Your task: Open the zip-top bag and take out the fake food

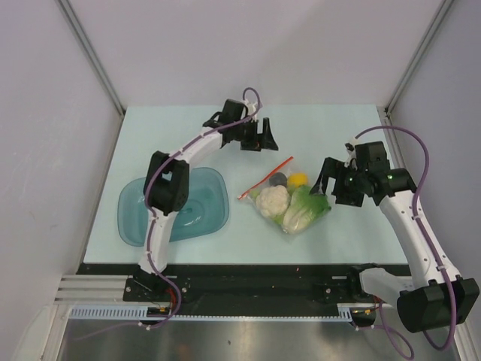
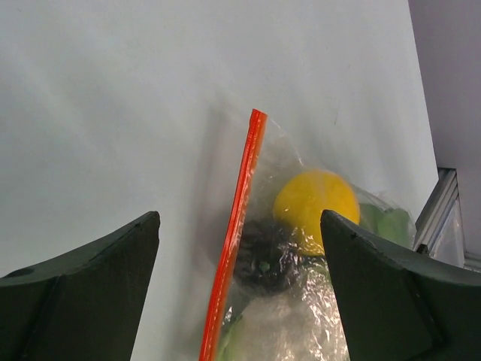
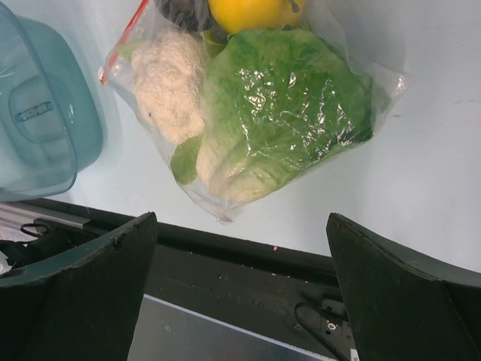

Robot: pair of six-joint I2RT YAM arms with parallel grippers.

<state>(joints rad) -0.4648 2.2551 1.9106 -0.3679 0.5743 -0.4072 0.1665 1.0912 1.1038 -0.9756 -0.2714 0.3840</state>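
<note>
The left gripper moves down and back onto the bag's zip beside the dark piece next, since its fingers still hover beyond that edge of the bag.
The clear zip-top bag lies flat in the middle of the table, its red-orange zip strip running along its far-left edge. Inside are a white cauliflower, green lettuce, a yellow fruit and a dark piece. My left gripper is open and empty, hovering beyond the bag; its view shows the zip strip, yellow fruit and dark piece. My right gripper is open and empty, just right of the bag; its view shows lettuce and cauliflower.
A teal plastic tray sits on the table to the left of the bag, under the left arm's elbow; it also shows in the right wrist view. The black rail runs along the table's near edge. Walls enclose the table.
</note>
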